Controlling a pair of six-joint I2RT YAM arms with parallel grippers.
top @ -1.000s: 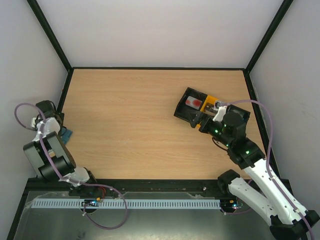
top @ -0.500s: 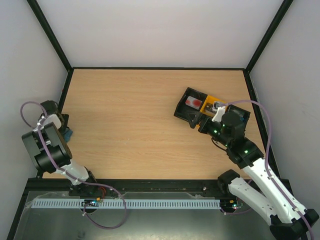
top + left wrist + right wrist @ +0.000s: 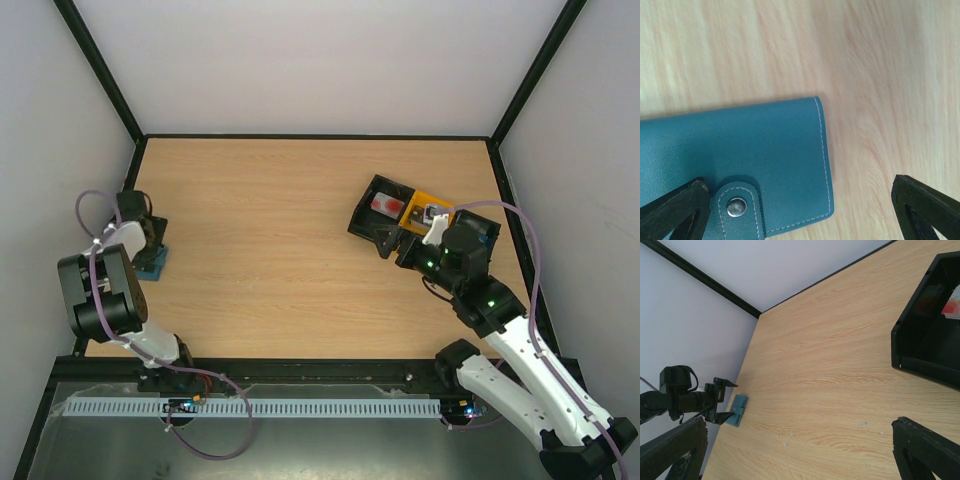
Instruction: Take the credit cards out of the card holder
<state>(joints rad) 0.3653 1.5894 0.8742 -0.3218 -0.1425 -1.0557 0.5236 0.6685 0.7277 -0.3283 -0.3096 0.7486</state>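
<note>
The left gripper will next slide the wallet toward the tray, then turn and close across its folded long edge (image 3: 735,109), because the wallet lies flat by the table's edge.
The card holder (image 3: 740,150) is a closed teal-blue wallet with a snap tab (image 3: 736,207). It lies flat on the wood near the table's left edge (image 3: 153,263) and shows small in the right wrist view (image 3: 736,410). No cards show; they are hidden inside it. My left gripper (image 3: 800,220) is open just above it, with one finger (image 3: 675,212) on the card holder and the other (image 3: 927,210) over bare wood. It also shows in the top view (image 3: 152,248) and the right wrist view (image 3: 724,401). My right gripper (image 3: 800,455) is open and empty, beside the tray (image 3: 412,246).
A black-and-yellow three-compartment tray (image 3: 372,228) stands at the right, with a red-and-white thing (image 3: 385,204) in its left compartment and something small in the yellow one. Its black wall (image 3: 920,360) is close to my right gripper. A black frame edges the table.
My left arm has swung from the left wall out over the table, and its gripper has dragged the card holder to the right. My right arm has barely moved.
</note>
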